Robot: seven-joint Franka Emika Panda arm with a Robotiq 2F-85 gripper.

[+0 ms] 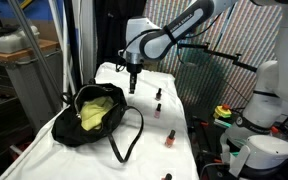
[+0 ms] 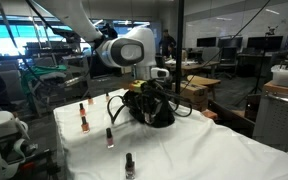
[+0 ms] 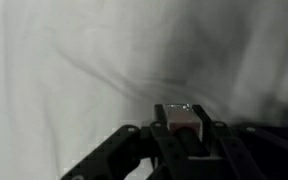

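My gripper rises off the white cloth next and brings the pinkish nail polish bottle over the bag's yellow-green inside [image 1: 97, 111], as the bag's opening gapes.
In the wrist view my gripper [image 3: 184, 110] is shut on a small pinkish nail polish bottle [image 3: 185, 125], held between the two dark fingers above white cloth. In an exterior view the gripper [image 1: 132, 86] hangs over the white-covered table [image 1: 104, 150], just past the far edge of an open black bag [image 1: 99, 115] with something yellow-green inside. In the first exterior view the held bottle is too small to make out; in the second it shows small and pinkish between the fingertips. The bag [image 2: 150, 108] also shows behind the arm's wrist [image 2: 126, 50].
Several nail polish bottles stand on the cloth beside the bag: a dark one, a pink one, a red one [image 1: 170, 138] and one at the front edge [image 1: 166, 176]. The bag's strap [image 1: 132, 140] loops out over the cloth. Equipment crowds the table's sides.
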